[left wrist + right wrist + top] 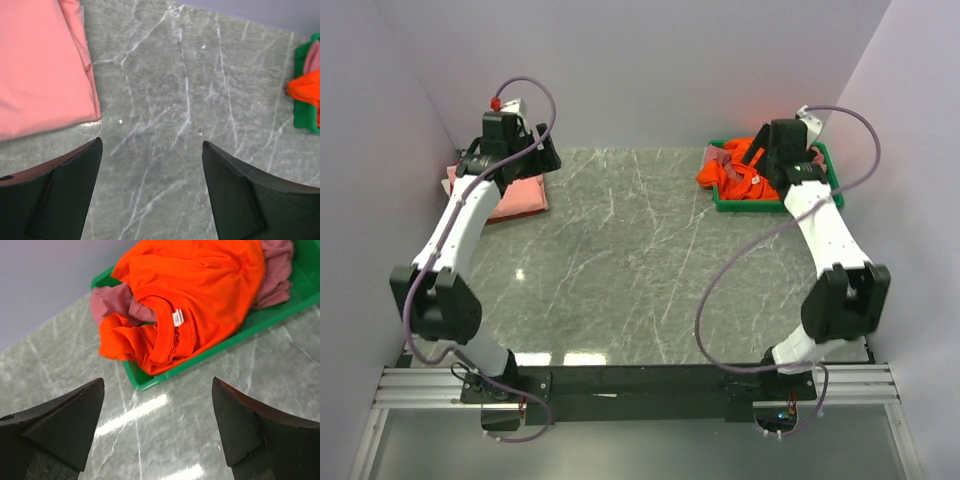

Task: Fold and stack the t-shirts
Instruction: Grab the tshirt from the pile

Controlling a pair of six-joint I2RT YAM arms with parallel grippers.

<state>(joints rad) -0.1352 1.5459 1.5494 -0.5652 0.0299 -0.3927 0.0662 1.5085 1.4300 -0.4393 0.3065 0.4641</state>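
Observation:
The bright orange t-shirt (732,172) is uncovered in the bin (745,205), so my right gripper will next go down onto the t-shirt's folds beside the white tag.
A folded salmon-pink t-shirt (515,195) (40,65) lies flat at the back left of the marble table. My left gripper (542,155) (152,145) hovers just to its right, open, with only bare table between its fingers. A crumpled bright orange t-shirt (732,172) (200,285) spills over the rim of the green bin (745,205) (250,325) at the back right, on top of dusty mauve t-shirts (112,297). Just in front of the bin's near corner, my right gripper (760,152) (157,382) hangs open and empty.
The grey marble table (620,270) stretches between the two arms. Lilac walls (640,70) close in the back and both sides. In the left wrist view, the green bin (302,120) with the orange t-shirt (305,90) shows far off at the right.

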